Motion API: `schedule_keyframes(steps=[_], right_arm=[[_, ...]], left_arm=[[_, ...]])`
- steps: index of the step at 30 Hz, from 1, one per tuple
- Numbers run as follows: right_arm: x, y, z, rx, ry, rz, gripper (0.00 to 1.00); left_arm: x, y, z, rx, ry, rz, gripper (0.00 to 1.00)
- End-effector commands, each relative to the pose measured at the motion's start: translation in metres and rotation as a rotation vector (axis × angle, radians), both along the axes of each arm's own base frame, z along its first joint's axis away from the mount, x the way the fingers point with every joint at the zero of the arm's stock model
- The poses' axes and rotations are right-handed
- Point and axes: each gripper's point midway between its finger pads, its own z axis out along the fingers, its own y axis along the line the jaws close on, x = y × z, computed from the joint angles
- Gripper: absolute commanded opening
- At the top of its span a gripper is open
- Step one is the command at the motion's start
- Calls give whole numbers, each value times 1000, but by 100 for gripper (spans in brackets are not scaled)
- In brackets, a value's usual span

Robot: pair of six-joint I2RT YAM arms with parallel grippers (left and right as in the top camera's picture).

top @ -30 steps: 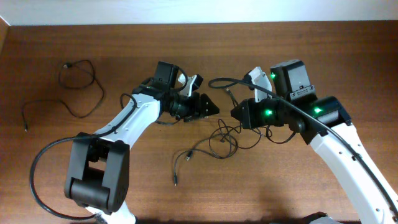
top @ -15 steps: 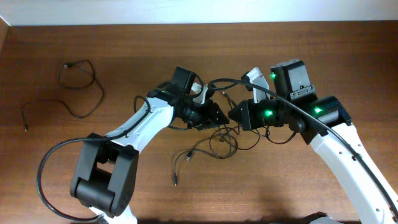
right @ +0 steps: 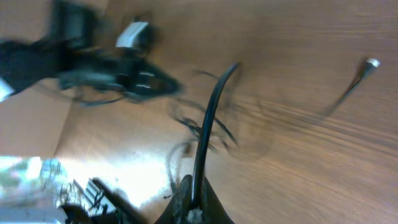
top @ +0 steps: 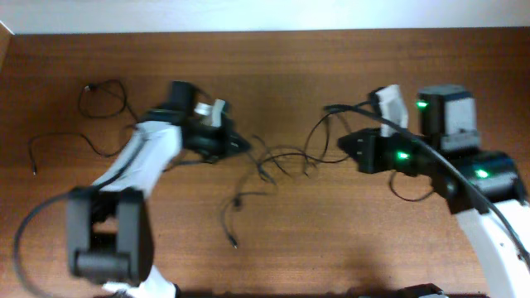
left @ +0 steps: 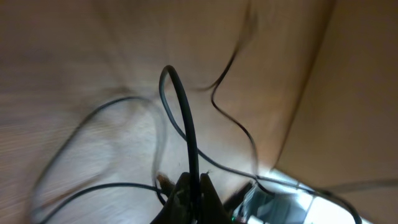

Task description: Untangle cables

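Observation:
I will pull my right gripper toward the right in the overhead view [top: 387, 151], away from my left gripper, and then lower it to let go of the piece of cable, because loops cross between them.
The cables [top: 281, 159] are thin black cords, stretched in loose loops across the table's middle between my two grippers. My left gripper [top: 240, 146] is shut on one strand at the tangle's left end; in the left wrist view the cord [left: 186, 124] rises straight out of the closed jaws [left: 193, 186]. My right gripper [top: 341, 142] is shut on a strand at the right end, and that cord [right: 208, 124] arcs up from its jaws [right: 193, 194]. One tail [top: 228, 223] trails toward the front with a small plug.
Another thin black cable [top: 103, 112] lies loose by itself at the far left of the wooden table [top: 273, 66]. A plug end [right: 371, 62] hangs in the air above the wood in the right wrist view. The left arm [right: 112, 71] also shows there.
My left gripper closed on a strand and pulled left. The right gripper moved right with its strand. The tangle has been drawn out wider between them.

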Motion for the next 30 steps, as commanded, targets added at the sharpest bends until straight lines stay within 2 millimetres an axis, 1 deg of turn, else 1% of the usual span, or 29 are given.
schedule_keyframes(steps=[1,2,4,6,8,10,14,16,19,22,26,30], right_arm=[[6,-38,6,-2,-4,-120,4],[7,-47,4,-3,8,-151,4],[9,-69,-1,-4,39,-227,4],[9,-92,-4,-2,67,-308,4],[9,-111,-6,2,83,-376,4],[8,-127,-8,5,101,-433,4],[1,-162,-16,-17,144,-565,4],[-3,-175,-21,-36,165,-616,4],[-6,-180,-24,-37,179,-637,4],[-5,-180,-27,-34,193,-635,4],[-9,-178,-39,-46,233,-610,4],[-14,-175,-59,-41,298,-596,4]], left_arm=[[12,61,54,10,-166,138,0],[12,76,62,15,-181,177,0],[10,96,71,23,-201,229,0],[6,113,76,28,-197,278,0],[2,123,77,31,-182,306,0],[0,125,75,34,-179,303,0],[-2,122,74,44,-194,274,0],[-3,122,74,43,-188,272,0],[-6,117,72,40,-172,260,0],[-8,100,70,61,-187,197,0],[-10,84,53,198,-176,136,0],[-16,54,40,329,-194,31,0]])
